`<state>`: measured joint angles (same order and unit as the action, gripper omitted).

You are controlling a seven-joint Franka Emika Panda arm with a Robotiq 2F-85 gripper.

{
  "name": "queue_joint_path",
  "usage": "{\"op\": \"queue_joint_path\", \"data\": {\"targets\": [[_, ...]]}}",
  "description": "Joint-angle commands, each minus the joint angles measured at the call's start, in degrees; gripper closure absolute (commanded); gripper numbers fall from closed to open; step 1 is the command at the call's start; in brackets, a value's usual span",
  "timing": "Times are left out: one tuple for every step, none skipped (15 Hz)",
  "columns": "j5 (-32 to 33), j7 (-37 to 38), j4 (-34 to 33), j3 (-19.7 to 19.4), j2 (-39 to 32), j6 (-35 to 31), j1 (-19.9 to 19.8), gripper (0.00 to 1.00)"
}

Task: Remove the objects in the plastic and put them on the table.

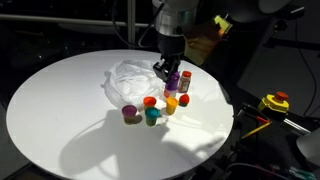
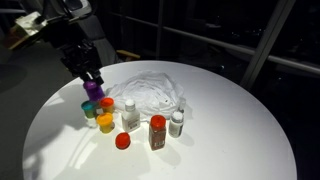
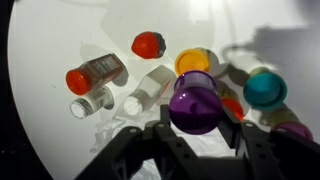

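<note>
Next, my gripper carries the purple jar away from the plastic and down to the table beside the teal and orange jars, where the surface is bare.
My gripper [image 3: 197,128] is shut on a purple bottle [image 3: 195,103], which fills the space between the two black fingers in the wrist view. In both exterior views the gripper [image 1: 166,68] [image 2: 91,78] holds this purple bottle [image 1: 172,79] [image 2: 93,90] just above the cluster of objects beside the plastic [image 1: 129,79] [image 2: 152,86]. On the table [image 1: 60,125] [image 2: 235,130] stand a teal jar [image 1: 152,116] [image 3: 265,90], an orange jar [image 1: 170,103] [image 3: 192,62], a red-capped bottle [image 2: 157,131] [image 3: 96,75] and a white bottle [image 2: 130,113] [image 3: 148,90].
A loose red cap [image 2: 122,141] [image 3: 148,44] lies near the jars. A small clear bottle [image 2: 177,122] stands beside the red-capped one. The table's far rim borders dark surroundings, with a yellow tool [image 1: 274,102] off to the side.
</note>
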<state>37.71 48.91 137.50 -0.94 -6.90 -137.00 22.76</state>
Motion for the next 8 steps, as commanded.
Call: {"op": "queue_joint_path", "data": {"targets": [[1.91, 2.64, 8.65, 5.67, 5.06, -5.07, -2.83, 0.74], [2.45, 4.41, 9.66, 6.54, 4.34, -6.14, -3.26, 0.74], [3.88, 8.52, 10.16, 7.03, 2.99, -6.71, -3.54, 0.74], [6.88, 13.42, 10.94, 7.30, 2.37, -7.69, -3.63, 0.74], [7.86, 15.74, 11.63, 7.75, 1.36, -9.56, -3.85, 0.74], [10.42, 20.29, 11.88, 7.90, 0.51, -11.55, -3.87, 0.74], [12.76, 23.76, 11.87, 7.81, -0.41, -13.11, -3.89, 0.74], [15.00, 27.40, 11.29, 7.50, -1.95, -14.85, -4.07, 0.74]]}}
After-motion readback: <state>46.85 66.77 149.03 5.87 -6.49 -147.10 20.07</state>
